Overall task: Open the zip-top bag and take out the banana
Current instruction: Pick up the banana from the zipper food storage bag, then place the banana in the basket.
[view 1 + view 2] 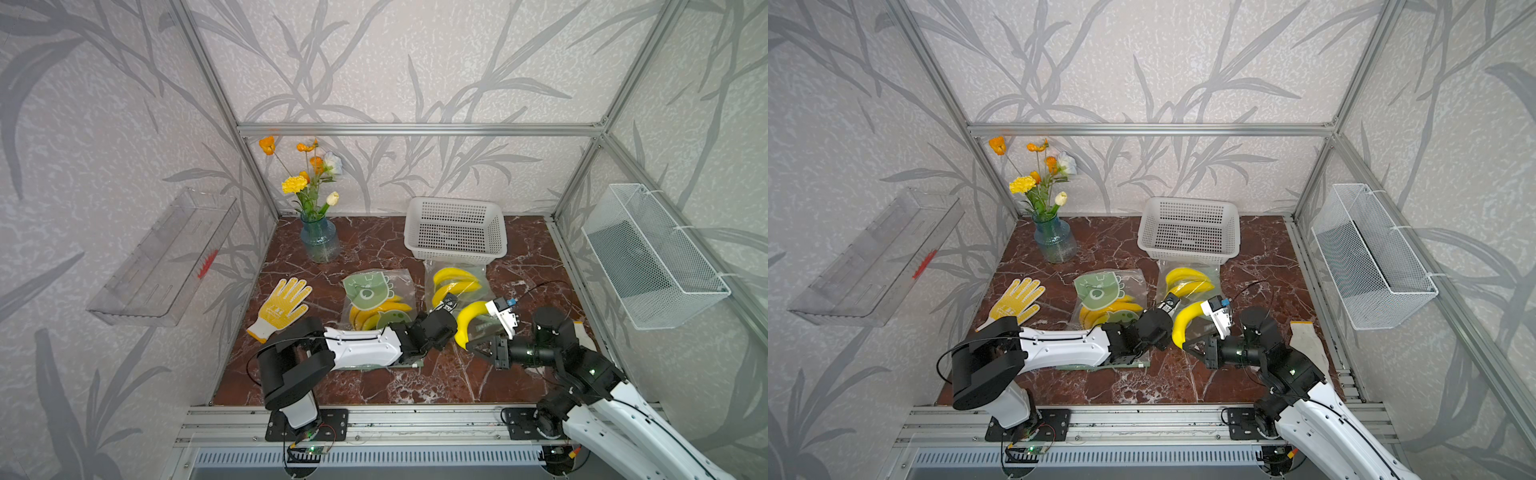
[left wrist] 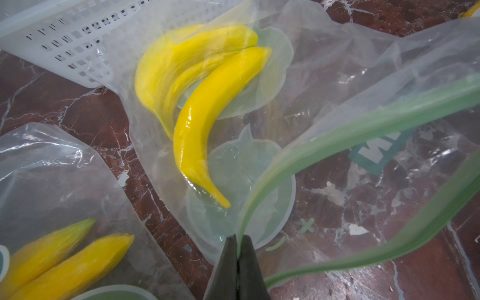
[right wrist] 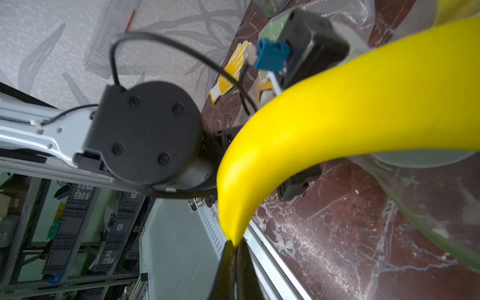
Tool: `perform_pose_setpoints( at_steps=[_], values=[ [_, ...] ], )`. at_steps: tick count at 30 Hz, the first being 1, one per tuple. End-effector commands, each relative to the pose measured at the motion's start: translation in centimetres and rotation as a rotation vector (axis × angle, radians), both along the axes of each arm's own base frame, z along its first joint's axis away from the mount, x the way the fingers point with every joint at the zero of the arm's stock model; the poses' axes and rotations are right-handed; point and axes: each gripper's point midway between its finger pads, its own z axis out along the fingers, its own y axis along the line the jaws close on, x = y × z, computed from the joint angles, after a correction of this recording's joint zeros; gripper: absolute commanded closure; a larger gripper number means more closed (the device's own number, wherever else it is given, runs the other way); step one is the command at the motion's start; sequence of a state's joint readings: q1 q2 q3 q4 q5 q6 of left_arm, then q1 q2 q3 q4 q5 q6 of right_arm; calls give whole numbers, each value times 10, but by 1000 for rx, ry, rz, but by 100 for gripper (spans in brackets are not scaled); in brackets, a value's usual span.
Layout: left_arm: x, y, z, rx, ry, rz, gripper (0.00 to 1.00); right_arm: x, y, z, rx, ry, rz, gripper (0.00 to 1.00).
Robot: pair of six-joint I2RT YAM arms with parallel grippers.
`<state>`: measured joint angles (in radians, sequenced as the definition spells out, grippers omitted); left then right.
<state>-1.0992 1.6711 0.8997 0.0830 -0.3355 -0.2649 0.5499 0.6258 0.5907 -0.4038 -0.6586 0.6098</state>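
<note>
My right gripper will next carry the banana outward beyond the bag (image 1: 478, 272) and over the perforated bottom of the empty white basket, then lower it and let it go.
The clear zip-top bag (image 1: 478, 272) lies in front of the white basket, with two yellow bananas (image 2: 207, 104) still inside it. My left gripper (image 2: 237, 239) is shut on the bag's green zip strip (image 2: 363, 130), and the mouth gapes open. In both top views this gripper (image 1: 441, 308) (image 1: 1169, 302) sits at the bag's near edge. My right gripper (image 3: 235, 245) is shut on the tip of another banana (image 3: 337, 111), which is out of the bag. It stands raised above the table (image 1: 467, 320) (image 1: 1183, 322), just in front of the bag's mouth.
A second bag (image 1: 376, 299) with green print and bananas lies left of the first. A white perforated basket (image 1: 455, 228) stands behind, a blue vase of flowers (image 1: 319, 239) back left. A yellow glove (image 1: 282, 305) lies left. A wire basket (image 1: 652, 257) hangs on the right wall.
</note>
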Motion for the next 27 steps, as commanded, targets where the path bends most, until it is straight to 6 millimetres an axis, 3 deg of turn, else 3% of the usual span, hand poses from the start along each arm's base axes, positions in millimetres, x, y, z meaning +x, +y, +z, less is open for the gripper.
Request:
perform_pose_setpoints(
  at_steps=[1,5,10,15,19,22,27],
  values=[
    [2,-5,24,-77,-17,2,100,32,-3,4,-63,-86,-56,100],
    [0,-3,32,-127,-19,9,100,77,-15,0,-134,-131,-138,100],
    [-3,-14,35,-164,0,-20,100,158,-35,7,-226,-224,-250,100],
    [-2,-24,38,-182,5,-41,100,245,-23,8,-297,-216,-187,100],
    [-2,-27,34,-183,19,-44,100,310,-14,-16,-339,-138,-140,100],
    [-2,-29,32,-184,28,-45,100,347,-18,-40,-384,-100,-173,100],
    [-1,-28,31,-174,27,-41,100,374,-29,-77,-460,-35,-215,100]
  ],
)
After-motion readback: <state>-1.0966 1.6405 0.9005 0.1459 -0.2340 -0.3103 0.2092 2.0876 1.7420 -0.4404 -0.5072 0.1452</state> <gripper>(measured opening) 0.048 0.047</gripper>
